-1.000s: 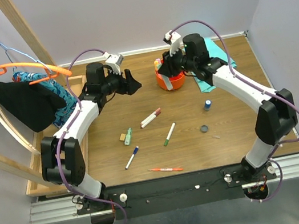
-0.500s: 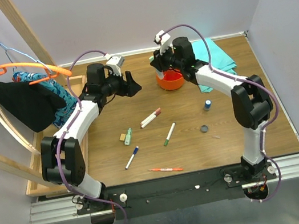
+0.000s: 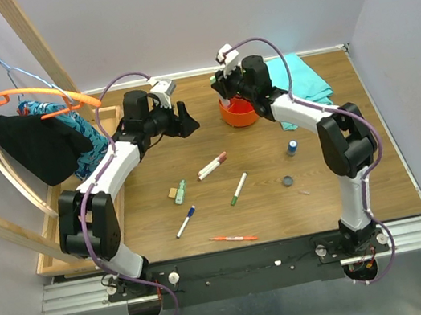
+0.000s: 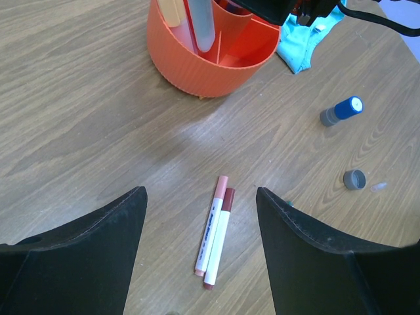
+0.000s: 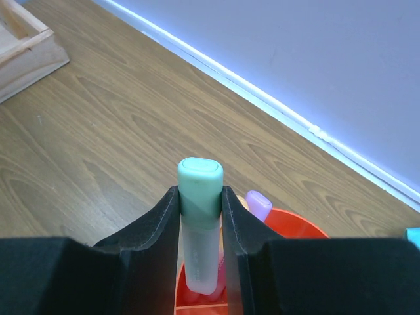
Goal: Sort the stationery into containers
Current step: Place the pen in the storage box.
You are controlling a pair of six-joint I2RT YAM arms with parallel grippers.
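Observation:
The mint-capped highlighter's lower end already hangs inside the orange tub's section point(image 5: 191, 298) beside the purple highlighter point(image 5: 259, 205). My right gripper should go down next and release the mint-capped highlighter there.
The round orange tub point(image 3: 240, 113) stands at the back middle of the table. My right gripper point(image 5: 200, 200) is shut on a pastel highlighter with a green cap point(image 5: 200, 176), held upright with its lower end inside the tub point(image 5: 298, 222), beside a purple highlighter point(image 5: 259, 205). My left gripper point(image 4: 200, 193) is open and empty, above two white markers point(image 4: 215, 230) with pink and dark red caps. On the table lie a green-capped marker point(image 3: 239, 188), a blue pen point(image 3: 186, 221), a red pen point(image 3: 234, 238), a tan eraser point(image 3: 172, 192), a green highlighter point(image 3: 180, 191), a blue-capped bottle point(image 3: 293, 147) and a dark disc point(image 3: 287, 181).
A teal cloth point(image 3: 305, 82) lies right of the tub. A wooden tray point(image 3: 108, 115) sits at the table's left edge. A wooden rack with orange hangers and dark cloth point(image 3: 29, 144) stands at the far left.
My right gripper has shifted left over the tub with the highlighter, and the right arm has folded in towards the middle. My left arm has barely moved.

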